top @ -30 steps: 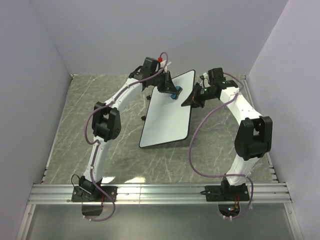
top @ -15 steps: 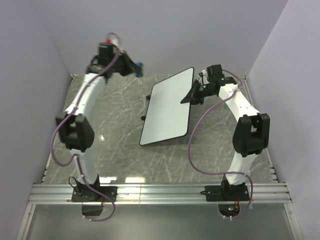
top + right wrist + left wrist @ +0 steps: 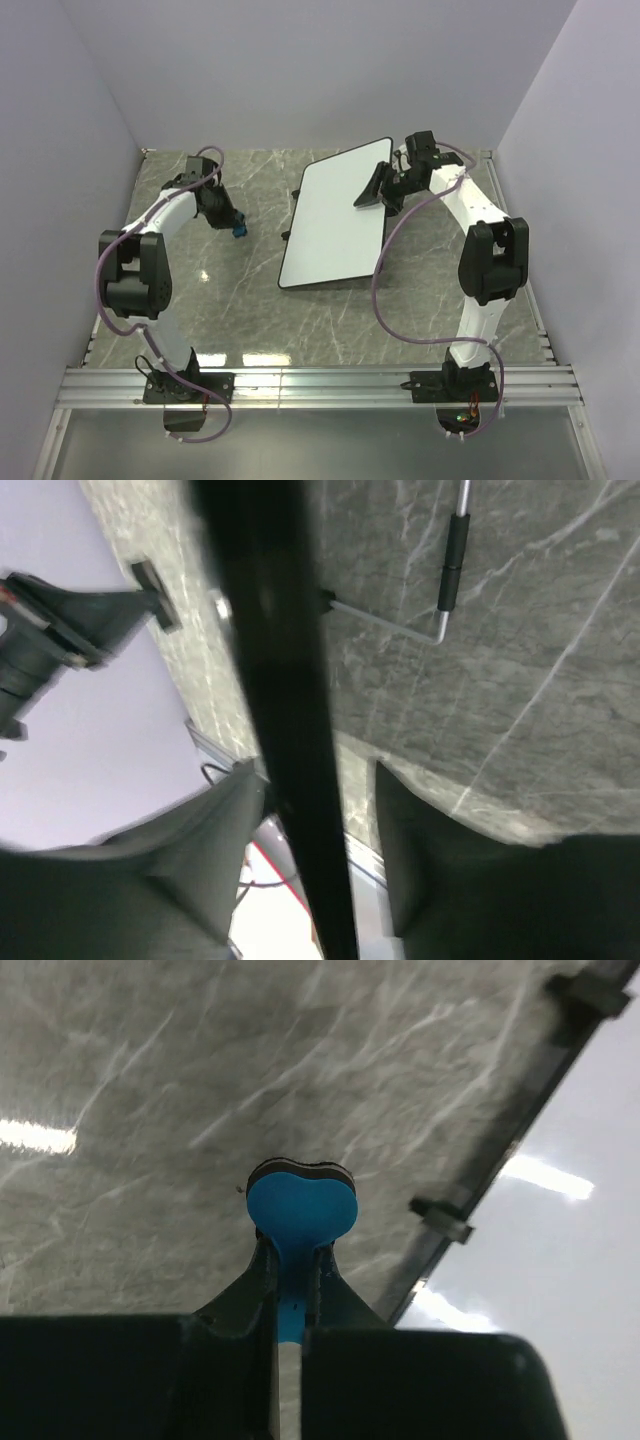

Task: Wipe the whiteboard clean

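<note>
My left gripper holds the eraser and will move down and slightly back next to let go of it on the marble beside the whiteboard, because the whiteboard's white side is blank.
The whiteboard lies tilted in the middle of the table, its white face blank. Its black rim runs between the fingers of my right gripper, which stands open astride the board's far right edge; one finger stands clear of the rim with a gap. My left gripper is down near the table to the left of the board, shut on a small blue eraser with a dark felt face. In the left wrist view the eraser sticks out ahead of my left gripper.
Grey marble tabletop with lilac walls on three sides. A metal stand rod with a black sleeve shows under the board. Small black feet stick out at the board's left edge. An aluminium rail runs along the near edge.
My left arm left the board's far end, swung high to the left, then came down to the table with the eraser. My right gripper's jaws have opened astride the board's edge.
</note>
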Controlling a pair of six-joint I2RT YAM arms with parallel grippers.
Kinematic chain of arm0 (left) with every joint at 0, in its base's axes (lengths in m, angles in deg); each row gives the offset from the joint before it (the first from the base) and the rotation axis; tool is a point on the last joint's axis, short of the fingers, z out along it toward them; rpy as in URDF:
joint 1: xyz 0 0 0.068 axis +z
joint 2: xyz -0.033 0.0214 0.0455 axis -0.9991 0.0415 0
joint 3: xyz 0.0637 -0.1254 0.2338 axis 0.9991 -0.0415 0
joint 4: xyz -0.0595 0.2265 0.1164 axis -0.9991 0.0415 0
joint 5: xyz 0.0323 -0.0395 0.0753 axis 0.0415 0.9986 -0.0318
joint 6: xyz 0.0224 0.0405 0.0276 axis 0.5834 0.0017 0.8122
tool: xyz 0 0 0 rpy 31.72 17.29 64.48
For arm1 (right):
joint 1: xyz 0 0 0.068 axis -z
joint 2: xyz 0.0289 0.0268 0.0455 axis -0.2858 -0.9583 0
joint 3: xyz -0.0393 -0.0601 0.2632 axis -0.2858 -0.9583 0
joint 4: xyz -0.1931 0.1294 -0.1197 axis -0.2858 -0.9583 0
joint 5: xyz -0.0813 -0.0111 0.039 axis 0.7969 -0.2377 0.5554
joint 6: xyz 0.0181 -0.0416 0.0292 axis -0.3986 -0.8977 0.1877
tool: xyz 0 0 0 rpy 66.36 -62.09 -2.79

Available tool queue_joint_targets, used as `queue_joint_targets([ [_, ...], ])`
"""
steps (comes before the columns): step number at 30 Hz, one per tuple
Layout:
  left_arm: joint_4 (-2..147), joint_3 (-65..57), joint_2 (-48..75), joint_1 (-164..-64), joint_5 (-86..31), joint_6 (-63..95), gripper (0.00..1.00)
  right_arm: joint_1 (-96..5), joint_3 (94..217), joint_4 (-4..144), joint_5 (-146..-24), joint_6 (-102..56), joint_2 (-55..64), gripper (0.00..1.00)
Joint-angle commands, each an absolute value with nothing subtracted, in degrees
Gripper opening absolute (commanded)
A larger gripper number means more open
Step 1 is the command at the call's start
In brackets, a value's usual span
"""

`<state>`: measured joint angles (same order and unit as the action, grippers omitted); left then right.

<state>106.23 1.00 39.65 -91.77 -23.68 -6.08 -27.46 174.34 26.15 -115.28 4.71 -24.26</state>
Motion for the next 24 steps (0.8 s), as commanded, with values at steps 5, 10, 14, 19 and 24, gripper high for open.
queue_joint_targets([
  [5, 103.6, -5.2, 36.6, -91.7, -26.9, -3.3, 0.0, -27.9, 179.6, 25.3, -115.0, 4.2, -22.0, 0.77],
  [10, 103.9, -6.8, 36.8, -91.7, -27.6, -2.3, 0.05, -27.3, 184.8, 21.6, -115.0, 3.5, -20.8, 0.9],
  [14, 104.3, -7.3, 38.2, -91.7, -29.3, -2.0, 0.22, -25.9, 189.9, 17.1, -112.8, 1.5, -18.7, 0.99],
  [19, 104.0, -8.4, 38.5, -91.7, -30.5, -2.3, 0.56, -24.2, 194.7, 10.0, -106.3, -2.4, -13.8, 1.0],
  [24, 104.5, -8.3, 38.0, -91.8, -31.8, -3.0, 0.99, -22.9, 187.6, 9.7, -99.9, -4.8, -4.1, 1.0],
])
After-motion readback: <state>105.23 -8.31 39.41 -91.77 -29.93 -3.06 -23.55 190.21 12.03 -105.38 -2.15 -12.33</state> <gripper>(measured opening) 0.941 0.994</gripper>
